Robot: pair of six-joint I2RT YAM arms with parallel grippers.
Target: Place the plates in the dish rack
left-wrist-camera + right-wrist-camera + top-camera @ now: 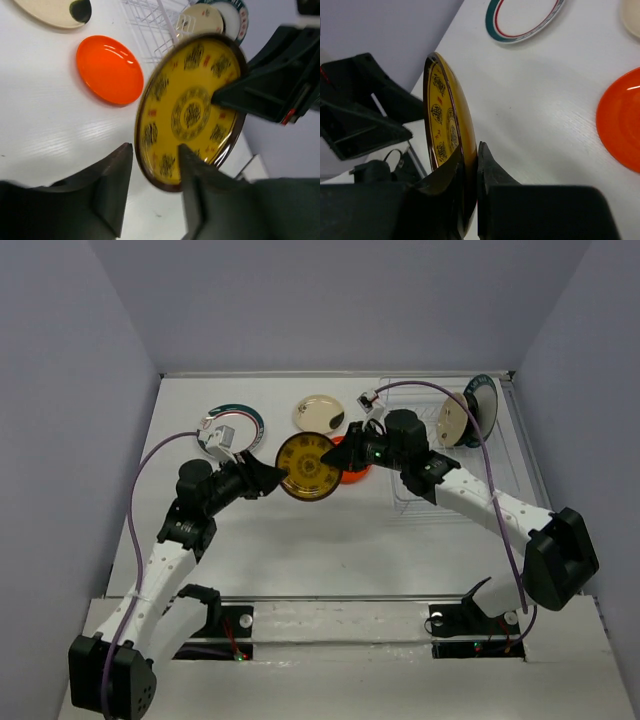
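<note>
My right gripper should move across, turning, and go down to let go beside the rack's cream plate, because that slot of the rack is to the gripper's right in the top view.
The gold patterned plate (308,466) is held on edge above the table between both arms. My right gripper (345,452) is shut on its right rim, seen clamped in the right wrist view (470,150). My left gripper (268,478) is open, its jaws straddling the plate's left rim with a gap (154,150). The orange-red plate (357,475), a cream plate (320,413) and a teal-rimmed plate (237,427) lie flat on the table. The wire dish rack (420,502) at the right holds a cream plate (455,420) and a teal-rimmed plate (482,405) upright. The black plate is in the rack, between the cream and teal-rimmed plates.
The table's left and right walls stand close by. The left arm's purple cable (150,465) loops over the left side. The rack (150,25) lies just beyond the orange plate (110,69) in the left wrist view.
</note>
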